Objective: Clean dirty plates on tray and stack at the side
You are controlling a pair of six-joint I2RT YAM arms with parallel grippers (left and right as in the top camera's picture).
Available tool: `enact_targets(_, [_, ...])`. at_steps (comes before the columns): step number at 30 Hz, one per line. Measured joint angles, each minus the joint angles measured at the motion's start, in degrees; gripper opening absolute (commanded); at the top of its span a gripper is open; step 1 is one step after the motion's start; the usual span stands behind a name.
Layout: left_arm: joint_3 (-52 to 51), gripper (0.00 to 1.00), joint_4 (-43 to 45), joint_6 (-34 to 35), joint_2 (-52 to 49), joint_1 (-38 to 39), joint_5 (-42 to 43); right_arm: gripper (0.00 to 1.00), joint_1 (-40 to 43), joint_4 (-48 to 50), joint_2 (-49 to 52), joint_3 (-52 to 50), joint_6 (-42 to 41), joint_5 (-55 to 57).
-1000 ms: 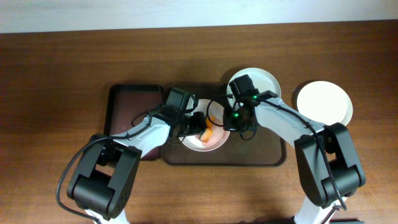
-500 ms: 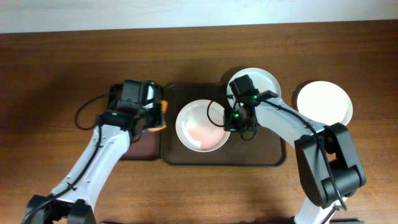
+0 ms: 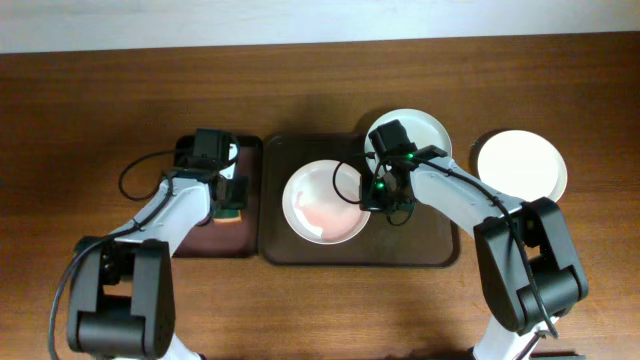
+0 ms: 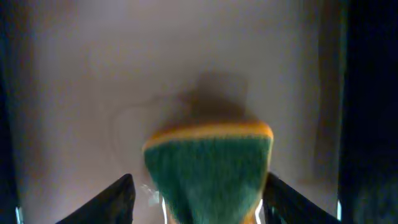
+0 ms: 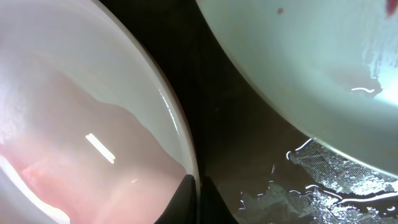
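Note:
The robot's right gripper will next lift the plate, carry it over the third plate (image 3: pixel 522 170), which is already set aside on the gripper's right in the overhead view, and release it.
A white plate (image 3: pixel 322 200) with a pinkish smear lies in the left half of the dark brown tray (image 3: pixel 440 250). My right gripper (image 3: pixel 366 190) is shut on its right rim, which shows pinched between the fingertips (image 5: pixel 198 186). A second plate (image 3: pixel 420 130) leans over the tray's far right corner, with red specks on it (image 5: pixel 311 62). A third plate (image 3: pixel 520 163) sits on the table to the right. My left gripper (image 3: pixel 228 195) hangs open over the small tray (image 3: pixel 195 240). A green and orange sponge (image 4: pixel 208 174) lies loose between its fingers (image 4: pixel 118 199).
The tray floor (image 5: pixel 261 168) between the two plates is wet. Both arms' cables loop near the tray. Bare wooden table (image 3: pixel 100 100) lies all around, with a pale wall edge at the back.
My left arm carried the sponge off the middle plate to the small tray on the left, then opened and let it go. The right gripper kept its hold on the rim.

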State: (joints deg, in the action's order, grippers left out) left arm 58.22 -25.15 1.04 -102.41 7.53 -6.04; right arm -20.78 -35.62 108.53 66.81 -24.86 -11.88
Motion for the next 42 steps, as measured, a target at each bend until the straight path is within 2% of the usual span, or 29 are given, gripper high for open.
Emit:
enact_targets(1, [0.00, 0.00, 1.53, -0.17, -1.20, 0.00, 0.09, 0.04, 0.00, -0.02, 0.00, 0.00, 0.04, 0.00])
enact_targets(4, [0.00, 0.00, 3.45, -0.26, -2.16, 0.00, 0.46, 0.04, 0.00, 0.00, 0.00, 0.00, 0.00, -0.15])
enact_targets(5, [0.00, 0.54, 3.34, -0.20, -2.16, 0.00, 0.46, 0.04, 0.00, 0.00, 0.00, 0.00, 0.02, -0.15])
enact_targets(6, [0.00, 0.72, 3.15, -0.20, -2.16, 0.00, 0.46, 0.04, 0.00, 0.00, 0.00, 0.00, 0.02, -0.15])
enact_targets(7, [0.11, 0.77, 1.57, -0.48, -2.10, 0.00, 0.48, 0.04, 0.00, 0.00, 0.00, 0.00, 0.00, -0.15])
enact_targets(9, [0.63, 0.76, -4.44, -0.24, -1.29, 0.00, 0.59, 0.04, 0.00, 0.00, 0.00, 0.00, 0.02, -0.17])
enact_targets(11, [0.72, 0.57, -9.01, -0.15, -0.76, 0.00, 0.92, 0.04, 0.00, -0.02, 0.00, 0.00, 0.02, -0.17])
enact_targets(12, [0.74, 0.41, -9.92, -0.04, -0.68, 0.00, 1.16, 0.04, 0.00, -0.02, 0.00, 0.00, 0.04, -0.15])
enact_targets(13, [0.74, 0.31, -10.58, -0.17, -0.66, 0.00, 1.66, 0.04, 0.00, 0.00, 0.00, 0.00, 0.00, -0.17])
enact_targets(14, [0.74, 0.00, -10.67, -0.20, -0.66, 0.00, 2.01, 0.04, 0.00, -0.02, 0.00, 0.00, 0.07, -0.17])
enact_targets(16, [0.72, 0.00, -10.60, -0.11, -0.66, 0.00, 2.43, 0.04, 0.00, -0.02, 0.00, 0.00, 0.02, -0.15])
enact_targets(17, [0.72, 0.63, -10.58, -0.31, -0.66, 0.00, 2.36, 0.04, 0.00, -0.02, 0.00, 0.00, 0.02, -0.17])
enact_targets(18, [0.72, 0.78, -10.62, -0.37, -0.66, 0.00, 2.12, 0.04, 0.00, -0.02, 0.00, 0.00, 0.04, -0.17])
enact_targets(19, [0.76, 0.79, -11.04, -0.46, -0.66, 0.00, 1.90, 0.04, 0.00, 0.00, 0.00, 0.00, 0.04, -0.17])
enact_targets(20, [0.83, 0.93, -11.67, -0.57, -0.37, 0.00, 1.81, 0.04, 0.00, -0.02, 0.00, 0.00, 0.13, -0.17])
enact_targets(21, [1.09, 1.00, -12.17, -0.50, 1.05, 0.00, 1.55, 0.04, 0.00, -0.22, 0.00, 0.00, 1.03, -0.15])
enact_targets(24, [1.70, 0.99, -12.85, -0.57, 5.25, 0.00, 3.56, 0.04, 0.00, -5.01, -0.98, 0.79, 4.42, 1.11])
enact_targets(26, [2.01, 0.99, -14.82, -0.57, 5.88, 0.00, 4.57, 0.04, 0.00, -8.17, -4.90, 2.86, 7.72, 4.72])
enact_targets(27, [2.01, 1.00, -15.13, -0.57, 5.88, 0.00, 4.76, 0.04, 0.00, -9.46, -10.54, 4.35, 9.97, 8.24])
enact_targets(29, [2.01, 0.99, -15.15, -0.57, 5.88, 0.00, 4.81, 0.04, -1.20, -11.32, -15.63, 5.11, 13.18, 16.09])
enact_targets(31, [2.03, 0.99, -14.73, -0.57, 5.88, 0.00, 4.81, 0.04, -6.25, -11.50, -19.21, 5.42, 15.93, 28.37])
enact_targets(35, [2.03, 0.99, -14.69, -0.57, 5.88, 0.00, 4.83, 0.04, -20.55, -10.05, -19.45, 5.42, 17.57, 51.32])
enact_targets(39, [2.03, 0.99, -14.69, -0.57, 5.88, 0.00, 5.03, 0.04, -30.23, -9.60, -19.45, 5.42, 17.68, 67.38])
enact_targets(42, [2.03, 0.99, -14.69, -0.57, 5.88, 0.00, 5.05, 0.04, -31.93, -9.40, -19.45, 5.42, 17.79, 70.73])
